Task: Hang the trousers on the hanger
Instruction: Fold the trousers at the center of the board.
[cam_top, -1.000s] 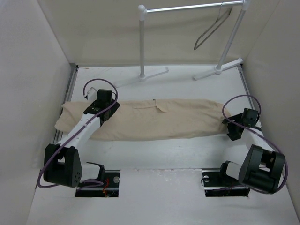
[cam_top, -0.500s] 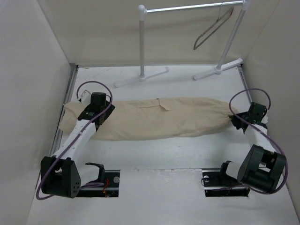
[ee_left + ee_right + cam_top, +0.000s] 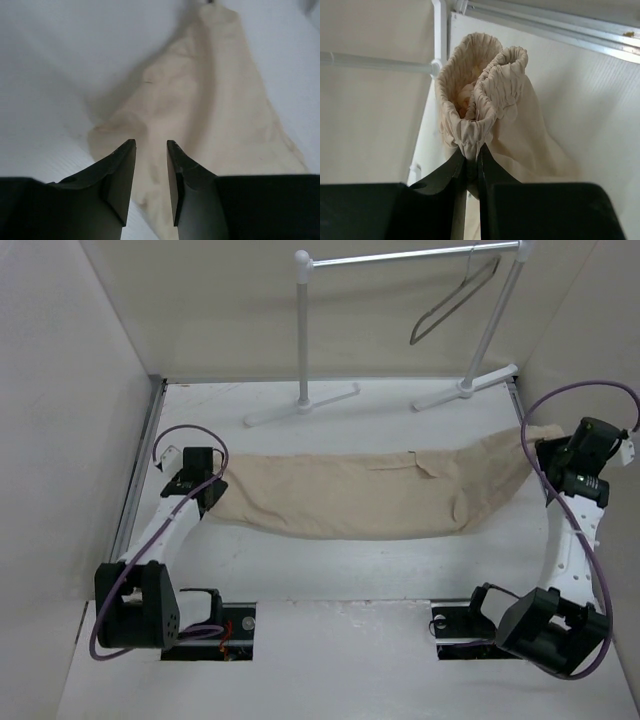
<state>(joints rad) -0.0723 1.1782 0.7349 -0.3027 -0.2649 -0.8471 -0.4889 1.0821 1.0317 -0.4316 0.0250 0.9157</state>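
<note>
My right gripper should carry the waistband to the left in the top view and let it go onto the leg end (image 3: 234, 483) of the trousers, because the trousers (image 3: 350, 495) lie stretched out.
The beige trousers (image 3: 350, 495) lie stretched across the table from left to right. My right gripper (image 3: 558, 450) is shut on the gathered waistband (image 3: 490, 90) and holds that end raised off the table at the far right; in the right wrist view the gripper (image 3: 472, 155) pinches a fold of it. My left gripper (image 3: 212, 492) hovers at the leg end. Its jaws (image 3: 151, 145) stand a narrow gap apart, with the cloth (image 3: 215, 115) lying below them. The dark wire hanger (image 3: 455, 302) hangs on the rail at the back right.
The white garment rack (image 3: 400, 257) stands at the back, its feet (image 3: 300, 408) on the table; its post (image 3: 439, 30) is close behind the raised waistband. Walls close in both sides. A metal rail (image 3: 140, 480) runs along the left table edge.
The right gripper shut on the waistband and carried it up, right and back, dragging the trousers rightward. The left gripper shifted along to the leg end and its jaws narrowed.
</note>
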